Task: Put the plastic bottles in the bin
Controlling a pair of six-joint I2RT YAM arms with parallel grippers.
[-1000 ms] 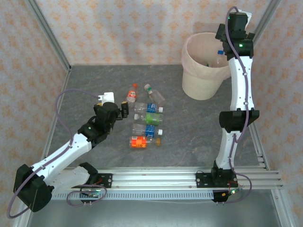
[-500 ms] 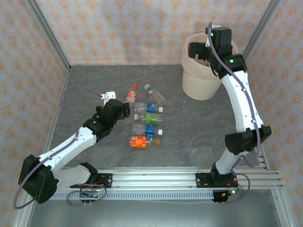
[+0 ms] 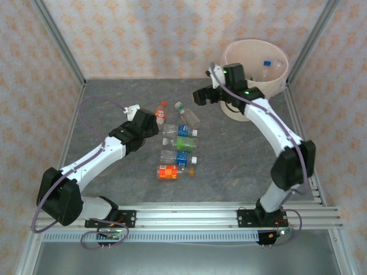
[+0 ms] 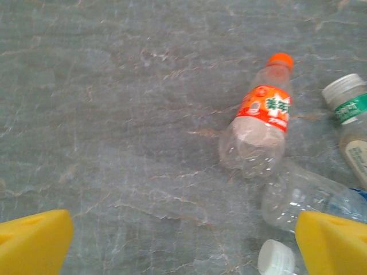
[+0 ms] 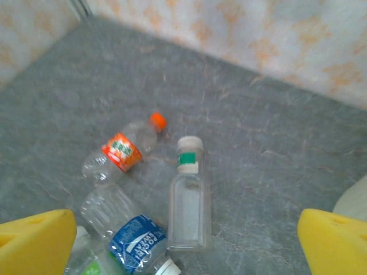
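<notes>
The right gripper moves down, away from the bin onto the green-banded bottle's upper body next. It goes beside the bottle's green band, since the bottle lies below my open fingers.
Several clear plastic bottles lie in a cluster mid-table: an orange-capped one [image 3: 160, 113], a square one with a green band [image 3: 186, 113], blue-labelled [image 3: 179, 131], green-labelled [image 3: 182, 142] and orange-labelled [image 3: 172, 171] ones. My left gripper [image 3: 153, 121] is open and empty, low beside the orange-capped bottle [image 4: 261, 123]. My right gripper [image 3: 198, 96] is open and empty, hanging above the green-banded bottle [image 5: 188, 195]. The cream bin [image 3: 248, 106] with its pink liner stands at the back right, with at least one bottle [image 3: 266, 66] inside.
Patterned walls and metal frame posts close in the table on three sides. A loose-looking white cap [image 4: 275, 258] sits by my left gripper's right finger. Bare grey tabletop lies left of the bottles and between the cluster and the bin.
My right arm has swung from above the bin leftward and down over the bottles. My left gripper has crept forward toward the orange-capped bottle.
</notes>
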